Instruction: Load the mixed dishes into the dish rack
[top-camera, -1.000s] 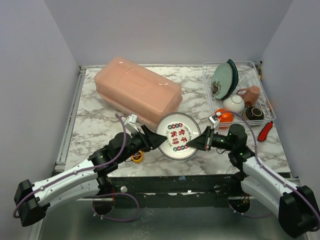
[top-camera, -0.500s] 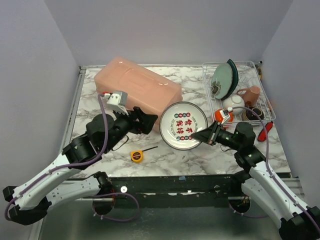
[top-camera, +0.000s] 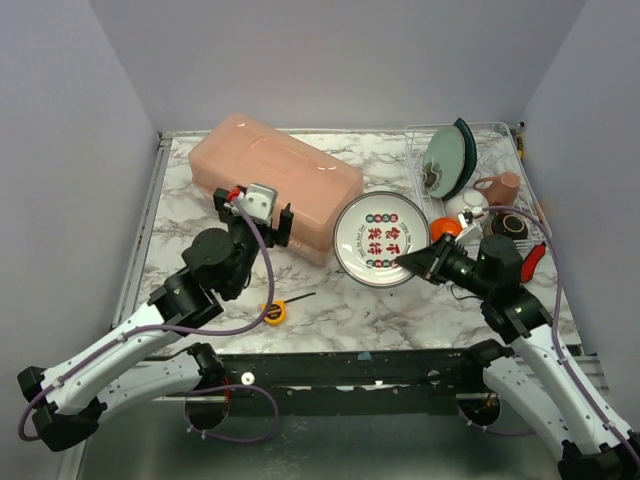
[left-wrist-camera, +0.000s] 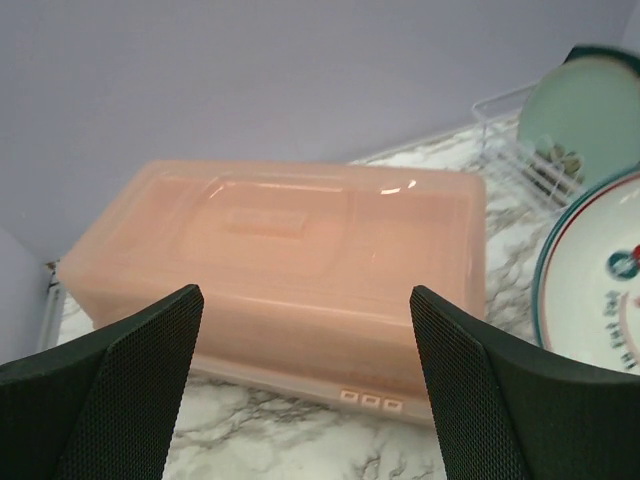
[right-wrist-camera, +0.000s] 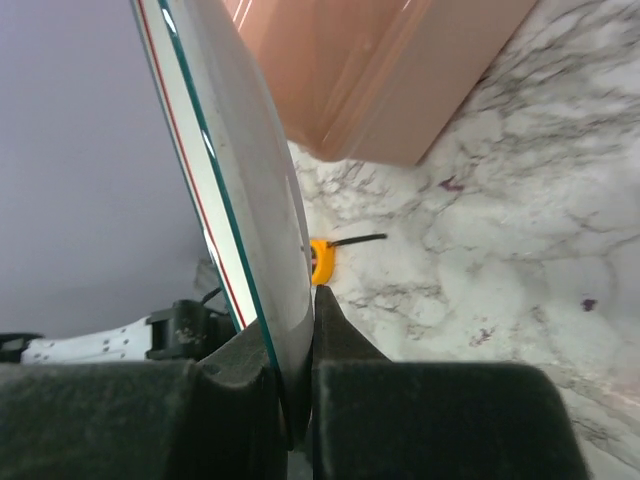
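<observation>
My right gripper will next swing outward, turn, lower the patterned plate (top-camera: 380, 238) upright into the free rack space beside the pale-green plate (top-camera: 443, 158) and let it go, because that space lies outward.
My right gripper (top-camera: 410, 262) is shut on the near rim of the round patterned plate (top-camera: 380, 238), which it holds tilted up above the table, just left of the dish rack (top-camera: 515, 135). In the right wrist view the plate (right-wrist-camera: 240, 180) stands on edge between the closed fingers (right-wrist-camera: 345, 340). In the rack are a pale-green plate (top-camera: 443, 158) with a teal plate behind it, a pinkish mug (top-camera: 498, 188), a white bowl (top-camera: 467, 203), an orange bowl (top-camera: 446, 227) and a dark bowl (top-camera: 508, 225). My left gripper (top-camera: 262, 222) is open and empty, facing the pink tub (left-wrist-camera: 290, 250).
The big pink tub (top-camera: 275, 185) lies at the back left. A yellow tape measure (top-camera: 275, 312) sits near the front edge, and it also shows in the right wrist view (right-wrist-camera: 322, 262). A red-handled tool (top-camera: 531, 262) lies right of the rack.
The left gripper let go of the plate, opened wide and drew back left toward the tub. The right gripper took the plate from the left gripper in the air and carried it right toward the rack.
</observation>
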